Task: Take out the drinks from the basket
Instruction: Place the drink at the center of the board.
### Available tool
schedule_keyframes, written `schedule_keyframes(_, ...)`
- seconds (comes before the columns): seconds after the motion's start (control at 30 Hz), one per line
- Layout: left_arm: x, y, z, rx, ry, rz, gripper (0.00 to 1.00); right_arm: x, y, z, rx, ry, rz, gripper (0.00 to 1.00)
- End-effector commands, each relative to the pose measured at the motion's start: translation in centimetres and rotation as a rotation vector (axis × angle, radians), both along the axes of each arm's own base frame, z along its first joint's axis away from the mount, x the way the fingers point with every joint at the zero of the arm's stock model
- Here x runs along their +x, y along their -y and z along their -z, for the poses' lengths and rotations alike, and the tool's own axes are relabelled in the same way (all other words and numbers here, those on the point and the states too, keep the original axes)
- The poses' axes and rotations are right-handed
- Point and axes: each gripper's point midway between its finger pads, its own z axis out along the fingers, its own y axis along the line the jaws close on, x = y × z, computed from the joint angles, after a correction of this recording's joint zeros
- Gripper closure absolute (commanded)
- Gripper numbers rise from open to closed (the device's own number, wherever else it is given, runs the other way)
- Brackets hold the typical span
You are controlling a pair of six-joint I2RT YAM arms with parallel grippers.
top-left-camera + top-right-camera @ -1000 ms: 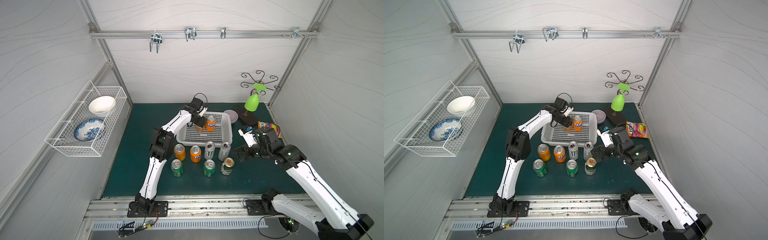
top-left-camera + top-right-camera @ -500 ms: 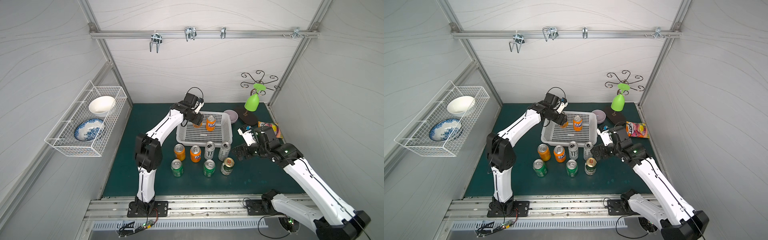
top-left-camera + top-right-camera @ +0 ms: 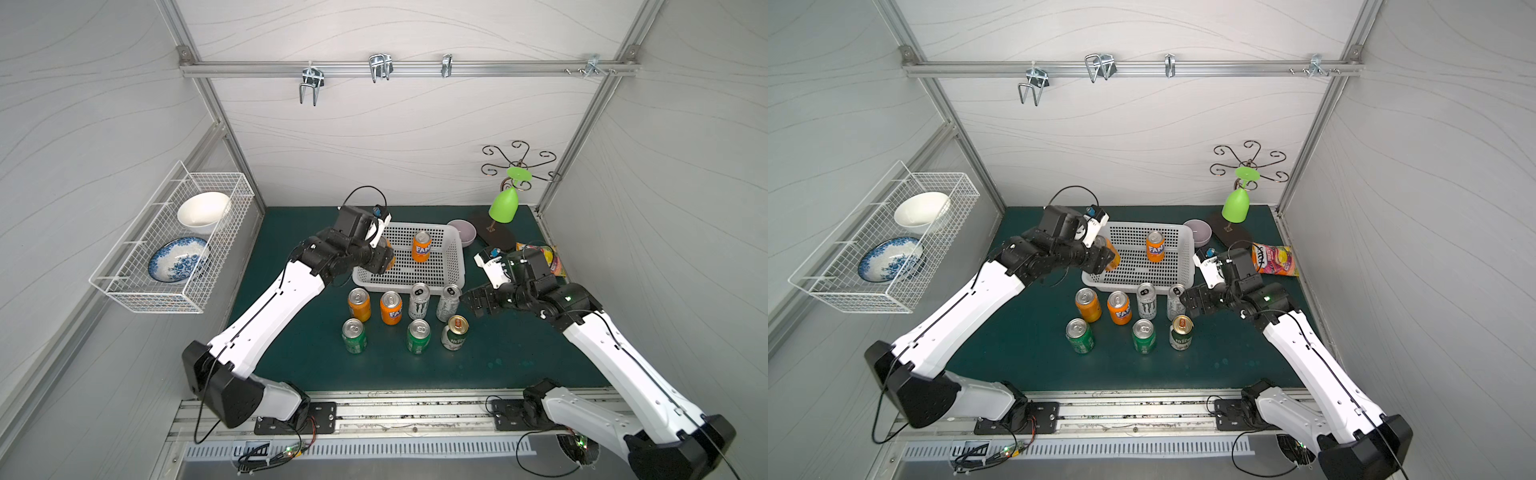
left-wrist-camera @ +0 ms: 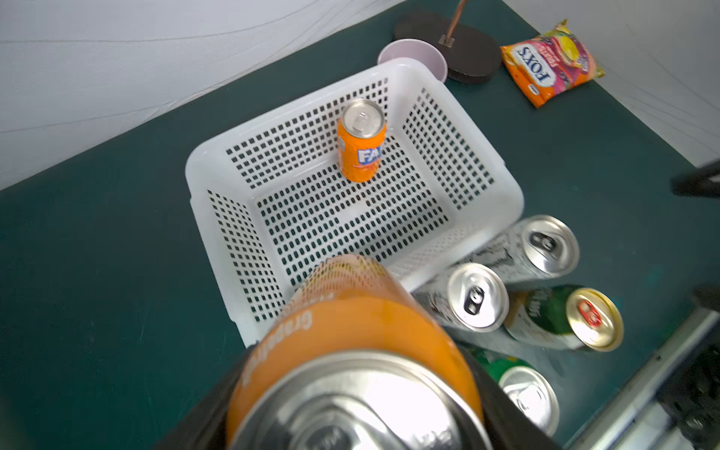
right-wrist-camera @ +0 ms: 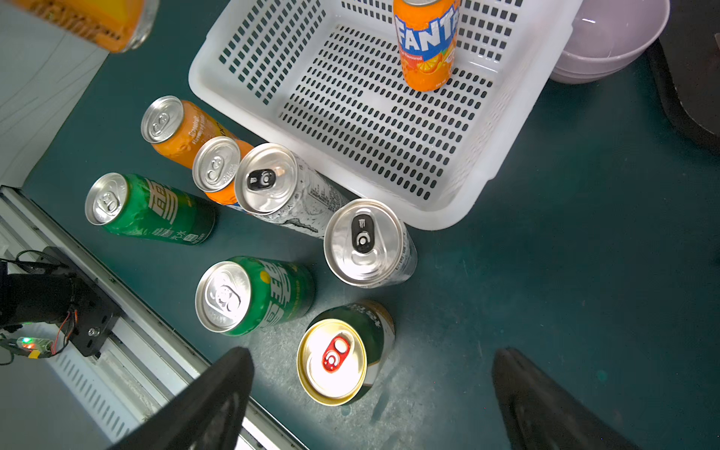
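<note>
The left gripper will next move back and down and let go of the orange can in the bare gap between the green cans, since that gap lies below and toward the robot's base.
The white perforated basket (image 3: 460, 262) (image 3: 1191, 266) (image 4: 409, 72) (image 5: 428, 222) holds one upright orange Fanta can (image 3: 421, 247) (image 3: 1155, 247) (image 4: 360, 145) (image 5: 426, 43). My left gripper (image 3: 380, 259) (image 3: 1104, 259) (image 4: 358, 389) is shut on another orange can (image 3: 387, 257) (image 4: 358, 343), held tilted above the basket's left rim. Several drinks stand in front of the basket: two orange (image 3: 359, 304), two white Monster (image 3: 419, 301), two green (image 3: 354, 336) and a gold-topped one (image 3: 455, 332) (image 5: 335, 360). My right gripper (image 3: 478, 301) (image 3: 1192, 301) (image 5: 370, 366) hangs open just right of them, holding nothing.
A purple bowl (image 3: 464, 230) touches the basket's far right corner. Behind it stands a metal rack (image 3: 503, 205) on a dark base, with a green wine glass hanging upside down on it. A Fox's candy bag (image 3: 548, 259) lies at the right wall. A wire rack (image 3: 174, 241) with bowls hangs on the left wall.
My left gripper has risen out of the basket with the orange can and shifted toward its left rim, with the left elbow swinging down and forward. The right arm has barely moved.
</note>
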Motion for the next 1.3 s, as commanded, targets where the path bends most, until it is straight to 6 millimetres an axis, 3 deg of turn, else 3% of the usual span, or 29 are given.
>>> schedule_keyframes(0.0, -1.5, 0.0, -2.4, -0.063, 0.067, -0.025, 0.36, 0.1, -0.3, -0.1, 0.016, 0.005, -0.014, 0.01)
schedule_keyframes(0.27, -7.8, -1.1, 1.4, -0.008, -0.024, 0.008, 0.36, 0.1, -0.2, -0.4, 0.017, 0.013, -0.015, 0.01)
schedule_keyframes(0.47, -11.5, 0.0, 4.9, -0.023, -0.107, 0.069, 0.37, 0.1, -0.1, -0.3, 0.012, 0.014, -0.011, 0.01)
schedule_keyframes(0.6, -12.7, 1.4, 6.8, -0.013, -0.119, 0.100, 0.37, 0.1, -0.1, -0.3, 0.009, 0.013, -0.010, 0.01)
schedule_keyframes(0.97, -10.9, 4.0, 11.4, 0.009, -0.070, 0.090, 0.37, 0.1, 0.1, -0.2, 0.001, 0.009, -0.005, 0.01)
schedule_keyframes(1.27, -10.1, 4.5, 15.6, 0.109, -0.111, 0.078, 0.35, 0.3, 0.1, -0.2, -0.004, 0.008, -0.005, 0.01)
